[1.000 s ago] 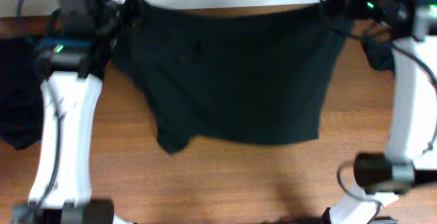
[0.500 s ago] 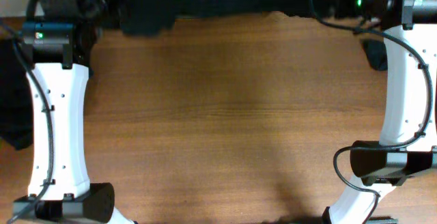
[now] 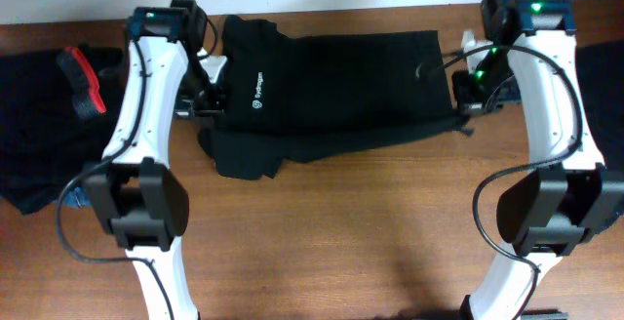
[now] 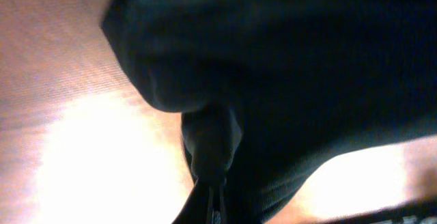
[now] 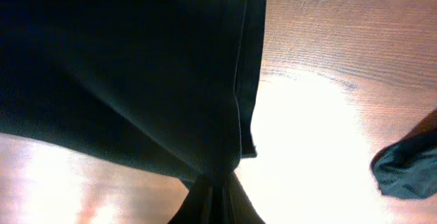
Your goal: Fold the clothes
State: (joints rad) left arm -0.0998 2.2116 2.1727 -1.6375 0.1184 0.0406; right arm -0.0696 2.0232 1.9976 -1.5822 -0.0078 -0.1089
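Observation:
I should use my left gripper to bring the pinched edge [image 3: 215, 120] [image 4: 213, 179] down and slightly back, so that it goes toward the wood.
One black T-shirt [image 3: 341, 86] of the clothes lies spread across the back of the table, with a small white logo [image 3: 259, 93] near its left side. Its left end is bunched into a fold [image 3: 244, 154]. My left gripper [image 3: 208, 108] is shut on the shirt's left edge. In the left wrist view, black cloth [image 4: 273, 80] bunches out of the closed fingers [image 4: 213, 200]. My right gripper [image 3: 464, 105] is shut on the shirt's right edge. In the right wrist view, the hem [image 5: 242, 80] runs up from the pinched fingers [image 5: 215, 193].
More black clothes [image 3: 34, 135] are heaped at the table's left edge, with a red-orange band [image 3: 83, 81] on top. Another dark garment [image 3: 603, 86] lies at the right edge; a piece of it [image 5: 406, 169] shows in the right wrist view. Bare wood [image 3: 341, 242] fills the front.
A second ago the shirt hung high between both grippers, then swung toward the far edge. Now both arms have come down and the shirt lies on the table's back part.

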